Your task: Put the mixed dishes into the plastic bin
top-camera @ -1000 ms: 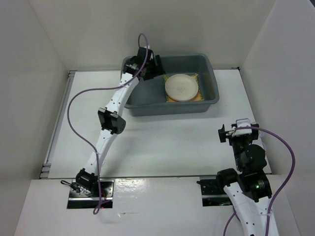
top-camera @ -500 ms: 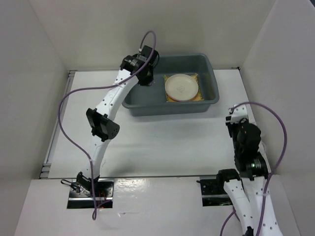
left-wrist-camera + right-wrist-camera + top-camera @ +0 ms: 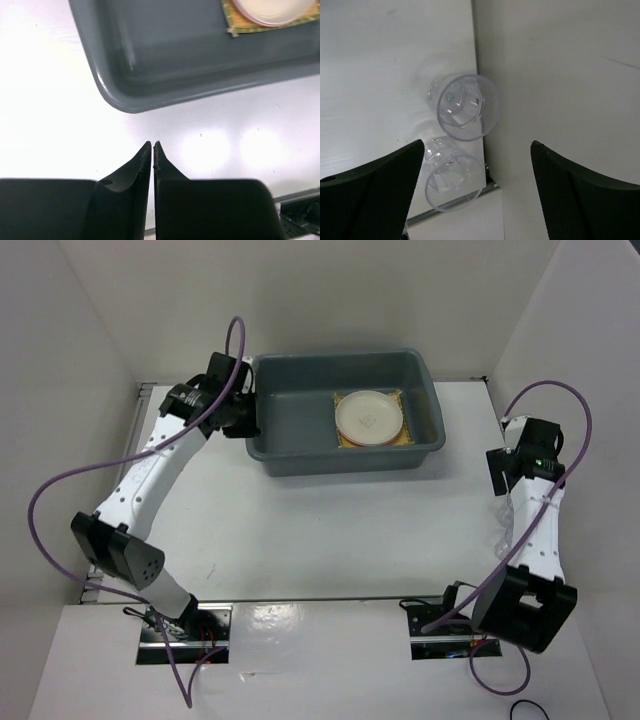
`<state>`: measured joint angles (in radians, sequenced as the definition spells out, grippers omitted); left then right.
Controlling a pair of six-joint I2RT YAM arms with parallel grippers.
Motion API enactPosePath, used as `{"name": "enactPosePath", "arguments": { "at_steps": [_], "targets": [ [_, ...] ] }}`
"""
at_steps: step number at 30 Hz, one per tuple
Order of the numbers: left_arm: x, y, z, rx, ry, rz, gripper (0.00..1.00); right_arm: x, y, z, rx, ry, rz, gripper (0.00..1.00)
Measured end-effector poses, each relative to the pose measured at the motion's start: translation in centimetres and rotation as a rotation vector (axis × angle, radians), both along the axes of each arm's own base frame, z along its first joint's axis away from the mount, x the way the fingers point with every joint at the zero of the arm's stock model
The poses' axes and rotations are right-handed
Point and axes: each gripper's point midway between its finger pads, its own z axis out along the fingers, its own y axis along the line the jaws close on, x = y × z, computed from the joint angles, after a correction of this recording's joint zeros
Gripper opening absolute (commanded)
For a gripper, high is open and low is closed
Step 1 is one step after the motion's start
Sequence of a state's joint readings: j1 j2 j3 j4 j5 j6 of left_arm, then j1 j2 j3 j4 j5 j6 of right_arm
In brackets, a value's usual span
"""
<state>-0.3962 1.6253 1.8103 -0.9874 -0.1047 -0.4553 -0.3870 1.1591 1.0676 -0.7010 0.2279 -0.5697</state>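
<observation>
My right gripper will next move down, away from the upright panel beside the table that crowds the far cup, and go astride that cup's free rim edge [image 3: 498, 508] [image 3: 439, 111], which is below my open fingers.
The dark grey plastic bin [image 3: 290, 430] stands at the back of the table. Inside it a cream plate [image 3: 369, 417] lies on a yellow woven mat [image 3: 402, 438]. In the left wrist view the mat [image 3: 240, 22] and cream plate [image 3: 272, 6] show at the top, with a pink rim under the plate. My left gripper [image 3: 243, 412] hangs shut and empty outside the bin's [image 3: 165, 55] near left corner. Two small clear cups [image 3: 465, 107] [image 3: 449, 180] sit against the right wall. My right gripper [image 3: 477, 145] hovers open above them, touching neither.
White walls close in the table on three sides. The right wall [image 3: 560, 75] rises directly beside the cups. A metal rail [image 3: 115, 490] runs along the table's left edge. Both arm bases [image 3: 180, 625] are bolted at the near edge.
The left arm has drawn back out of the bin to its left corner and its gripper has shut. The right arm has swung out to the right wall, over the cups.
</observation>
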Motion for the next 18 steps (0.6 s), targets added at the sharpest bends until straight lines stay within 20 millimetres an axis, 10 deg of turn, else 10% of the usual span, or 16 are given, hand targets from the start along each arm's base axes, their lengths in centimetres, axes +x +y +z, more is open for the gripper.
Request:
{"name": "enactPosePath", "arguments": {
  "at_steps": [15, 18],
  "targets": [
    [-4.4, -0.2, -5.9, -0.011, 0.152, -0.094, 0.05, -0.7, 0.8, -10.3, 0.162, 0.341, 0.116, 0.68],
    [-4.7, -0.1, -5.9, -0.02, 0.15, -0.096, 0.03, -0.7, 1.2, -12.2, 0.2, 0.399, 0.14, 0.41]
  ]
}}
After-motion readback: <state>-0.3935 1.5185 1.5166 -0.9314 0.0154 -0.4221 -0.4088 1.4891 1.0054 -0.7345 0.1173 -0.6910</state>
